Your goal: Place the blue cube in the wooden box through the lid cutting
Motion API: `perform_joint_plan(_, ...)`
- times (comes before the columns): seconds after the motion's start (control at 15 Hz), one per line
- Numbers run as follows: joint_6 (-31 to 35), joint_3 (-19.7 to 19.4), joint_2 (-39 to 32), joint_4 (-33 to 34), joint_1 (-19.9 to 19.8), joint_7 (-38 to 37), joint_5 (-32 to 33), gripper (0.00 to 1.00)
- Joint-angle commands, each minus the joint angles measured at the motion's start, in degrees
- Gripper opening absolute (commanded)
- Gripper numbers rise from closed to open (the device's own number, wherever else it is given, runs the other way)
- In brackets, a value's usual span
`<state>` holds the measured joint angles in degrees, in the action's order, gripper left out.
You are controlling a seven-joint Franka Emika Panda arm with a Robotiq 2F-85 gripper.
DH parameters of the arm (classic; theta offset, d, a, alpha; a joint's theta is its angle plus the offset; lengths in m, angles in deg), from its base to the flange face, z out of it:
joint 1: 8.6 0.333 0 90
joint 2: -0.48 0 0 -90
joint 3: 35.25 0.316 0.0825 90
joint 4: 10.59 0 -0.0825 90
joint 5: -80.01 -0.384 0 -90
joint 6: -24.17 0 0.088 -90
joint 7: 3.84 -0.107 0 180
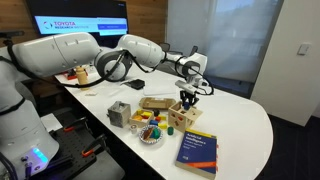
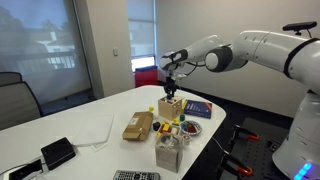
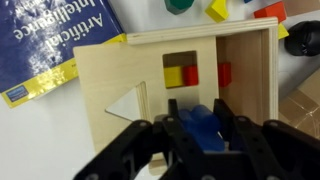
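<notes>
My gripper will shift a little and lower slightly, then release the blue cube [image 3: 200, 125], already hanging just above the lid beside the square cutting.
In the wrist view my gripper [image 3: 197, 120] is shut on a small rounded blue block held between the two black fingers just above the lid of the wooden box [image 3: 110, 75]. The lid shows a square cutting [image 3: 180, 70] with yellow and red blocks inside, and a triangular cutting [image 3: 128, 103]. In both exterior views the gripper [image 1: 190, 92] [image 2: 171, 85] hangs right over the pale-wood box [image 1: 186, 116] [image 2: 170, 107]. The blue block can be seen there between the fingers.
A large blue book [image 3: 55, 40] [image 1: 198, 152] lies beside the box. A bowl of coloured blocks [image 1: 150, 128], a flatter wooden tray [image 1: 157, 103], a metal holder [image 1: 119, 114] and a cardboard piece [image 2: 138, 125] stand nearby on the white table [image 1: 240, 125].
</notes>
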<state>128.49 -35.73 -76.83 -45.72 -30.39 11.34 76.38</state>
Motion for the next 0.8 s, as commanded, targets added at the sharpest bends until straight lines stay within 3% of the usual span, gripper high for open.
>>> perform_joint_plan(0.0, -1.8, 0.4, -2.0, 3.6, -0.6, -1.4, -0.9, 0.15)
perform_joint_plan(0.73, -3.4, 0.0, -2.8, 4.5, 0.1, -5.0, -0.5, 0.15)
